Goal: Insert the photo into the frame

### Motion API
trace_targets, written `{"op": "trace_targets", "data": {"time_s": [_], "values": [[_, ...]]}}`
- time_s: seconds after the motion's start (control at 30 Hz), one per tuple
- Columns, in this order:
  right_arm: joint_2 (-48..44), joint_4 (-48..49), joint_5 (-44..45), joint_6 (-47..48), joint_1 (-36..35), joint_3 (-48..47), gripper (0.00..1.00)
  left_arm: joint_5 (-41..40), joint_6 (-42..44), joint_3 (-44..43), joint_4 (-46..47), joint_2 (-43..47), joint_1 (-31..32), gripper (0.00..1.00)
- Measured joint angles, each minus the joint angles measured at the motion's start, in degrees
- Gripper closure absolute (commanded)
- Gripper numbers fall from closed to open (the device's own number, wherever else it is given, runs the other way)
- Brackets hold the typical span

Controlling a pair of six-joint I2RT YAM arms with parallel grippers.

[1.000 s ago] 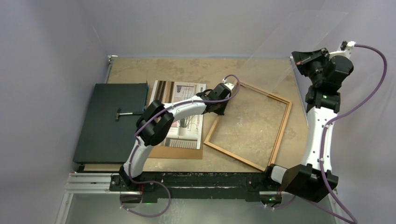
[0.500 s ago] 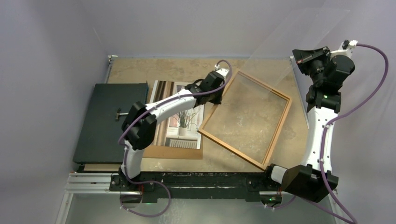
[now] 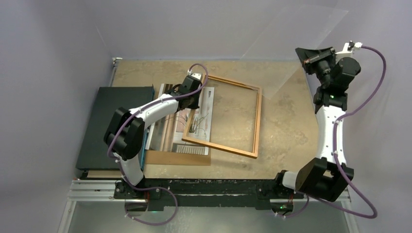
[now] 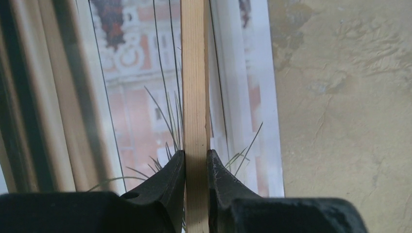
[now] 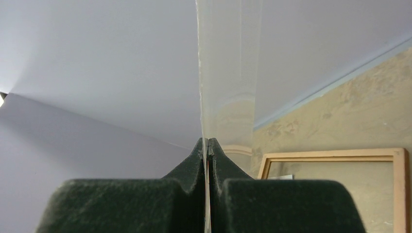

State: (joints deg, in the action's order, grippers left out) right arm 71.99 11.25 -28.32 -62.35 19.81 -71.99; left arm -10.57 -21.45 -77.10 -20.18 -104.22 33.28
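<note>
The frame sits at an angle to the photo. My left gripper should next pull the frame's bar back over the photo's plant (image 3: pixel 196 125) (image 4: pixel 172 138) and turn it straight before it releases.
The photo (image 3: pixel 168 130) lies flat on a brown backing board (image 3: pixel 176 159) at the left-middle of the table. The orange-brown wooden frame (image 3: pixel 219 147) lies beside it, its left rail over the photo's right part. My left gripper (image 3: pixel 194 96) is shut on that rail; the left wrist view shows the rail (image 4: pixel 195 73) pinched in the gripper (image 4: pixel 196 158) above the print (image 4: pixel 131 97). My right gripper (image 3: pixel 312 55) is raised at the far right, shut on a clear pane (image 3: pixel 297 38). In the right wrist view the gripper (image 5: pixel 207 143) holds the pane (image 5: pixel 227 58) edge-on.
A dark flat box (image 3: pixel 109 124) with a hammer on it lies at the left edge of the table (image 3: pixel 286 126), touching the backing board. Grey walls close in the back and sides. The frame's top rail (image 5: pixel 335 155) shows below the right wrist.
My left gripper has swung the frame left and turned it, so its left rail now overlaps the photo. My right arm has shifted slightly left with the pane.
</note>
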Motion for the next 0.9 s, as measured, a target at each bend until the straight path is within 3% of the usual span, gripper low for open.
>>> {"op": "trace_targets", "data": {"time_s": [0.5,0.8,0.9], "values": [[8.92,2.93,-1.38,-2.01,-10.16,-1.11,1.00,3.26,-5.86,16.33,5.57,3.74,-3.26,0.97],[11.04,4.11,-2.73,-2.01,-11.30,-1.18,1.00,11.82,-10.10,17.11,10.95,1.42,-3.63,0.46],[12.02,3.76,-2.93,-1.33,-12.76,-1.44,1.00,14.67,-10.40,16.59,11.61,1.42,-3.65,0.37]]}}
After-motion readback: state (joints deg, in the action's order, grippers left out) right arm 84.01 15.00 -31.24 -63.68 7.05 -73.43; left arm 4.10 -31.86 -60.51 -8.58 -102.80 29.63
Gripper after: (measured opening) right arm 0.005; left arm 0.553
